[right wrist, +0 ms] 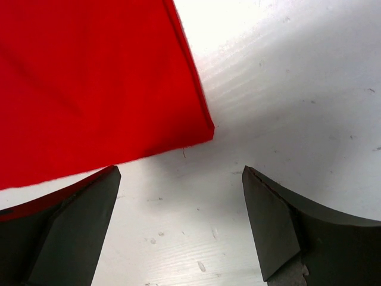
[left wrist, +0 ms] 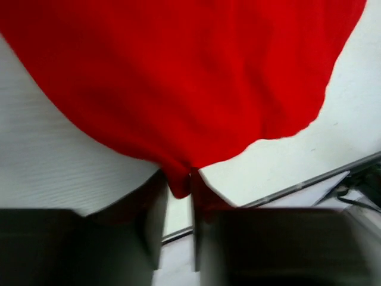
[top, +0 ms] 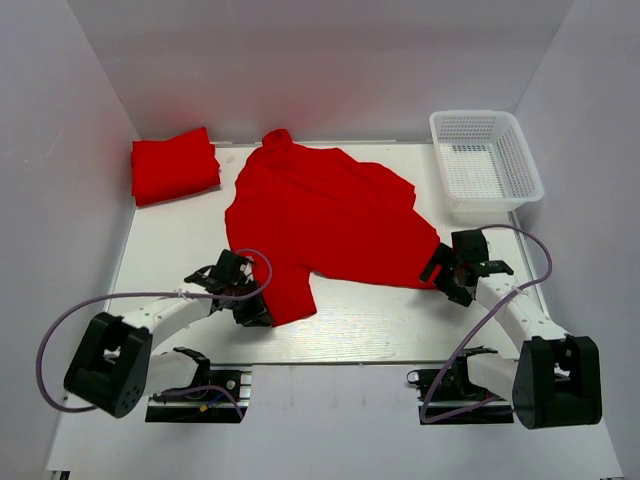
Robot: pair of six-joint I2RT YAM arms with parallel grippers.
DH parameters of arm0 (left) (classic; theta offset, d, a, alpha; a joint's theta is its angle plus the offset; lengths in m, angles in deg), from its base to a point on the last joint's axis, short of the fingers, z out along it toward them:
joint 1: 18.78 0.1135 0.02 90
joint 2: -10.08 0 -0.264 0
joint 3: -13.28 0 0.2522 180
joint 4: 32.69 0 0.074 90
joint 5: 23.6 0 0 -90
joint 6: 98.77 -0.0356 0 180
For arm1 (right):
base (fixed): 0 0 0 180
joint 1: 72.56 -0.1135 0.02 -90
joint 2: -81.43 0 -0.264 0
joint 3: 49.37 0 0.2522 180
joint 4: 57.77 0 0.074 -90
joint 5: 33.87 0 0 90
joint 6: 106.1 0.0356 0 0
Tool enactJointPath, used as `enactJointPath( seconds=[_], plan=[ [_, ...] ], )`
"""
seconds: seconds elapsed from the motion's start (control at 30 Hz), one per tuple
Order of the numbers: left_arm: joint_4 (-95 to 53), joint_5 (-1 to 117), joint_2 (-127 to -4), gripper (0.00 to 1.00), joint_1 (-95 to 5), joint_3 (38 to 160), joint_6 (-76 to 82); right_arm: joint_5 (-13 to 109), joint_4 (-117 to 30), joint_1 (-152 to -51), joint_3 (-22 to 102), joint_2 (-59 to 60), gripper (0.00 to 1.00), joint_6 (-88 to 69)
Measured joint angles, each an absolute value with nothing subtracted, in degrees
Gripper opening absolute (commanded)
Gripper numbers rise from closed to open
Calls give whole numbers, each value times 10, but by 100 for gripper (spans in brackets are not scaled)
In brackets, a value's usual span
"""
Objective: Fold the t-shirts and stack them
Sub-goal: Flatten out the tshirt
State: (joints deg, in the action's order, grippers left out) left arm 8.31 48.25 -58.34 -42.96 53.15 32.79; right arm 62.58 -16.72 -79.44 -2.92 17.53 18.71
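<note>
I will gently move my right gripper onto the spread shirt's near corner [top: 432, 284] [right wrist: 203, 131] on the basket's side next and close it, because that corner is just beyond the gripper's open fingers.
A red t-shirt [top: 320, 215] lies spread and rumpled across the middle of the table. A second red t-shirt [top: 174, 165] lies folded at the back left. My left gripper [top: 254, 310] is shut on the near left corner of the spread shirt; in the left wrist view a tuck of red fabric [left wrist: 178, 179] sits pinched between the jaws. My right gripper [top: 447, 275] is open at the shirt's near right corner. In the right wrist view that corner [right wrist: 199, 128] lies just beyond the open jaws, with bare table between the fingertips [right wrist: 268, 202].
A white mesh basket [top: 487, 160] stands at the back right. White walls enclose the table on three sides. The table's near edge [top: 330, 362] runs just behind both grippers.
</note>
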Motion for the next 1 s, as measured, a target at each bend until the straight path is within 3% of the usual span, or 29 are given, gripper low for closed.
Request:
enactJointPath(
  seconds=[0.03,0.17,0.27,0.47,0.5,0.57,0.6,0.63,0.83,1.0],
  plan=[
    [79,486,-598,0,-433,536,328,625,-174,-793,-29,171,89,189],
    [82,496,-633,0,-445,564,331,617,-204,-790,-34,141,86,196],
    [95,513,-637,0,-452,575,330,614,-227,-789,-37,124,73,197],
    [136,590,-593,0,-453,576,325,606,-279,-789,-44,108,63,200],
    [148,604,-581,0,-453,579,324,606,-291,-789,-48,108,48,200],
    [167,627,-563,0,-453,590,323,604,-313,-789,-57,103,30,200],
    [175,639,-554,0,-453,599,322,603,-322,-789,-59,100,11,201],
    [182,647,-546,0,-453,609,321,603,-329,-789,-61,96,0,198],
    [223,689,-513,0,-453,683,317,600,-323,-790,-64,120,0,185],
    [292,707,-465,0,-453,746,319,602,-245,-790,-61,275,0,177]
  ],
)
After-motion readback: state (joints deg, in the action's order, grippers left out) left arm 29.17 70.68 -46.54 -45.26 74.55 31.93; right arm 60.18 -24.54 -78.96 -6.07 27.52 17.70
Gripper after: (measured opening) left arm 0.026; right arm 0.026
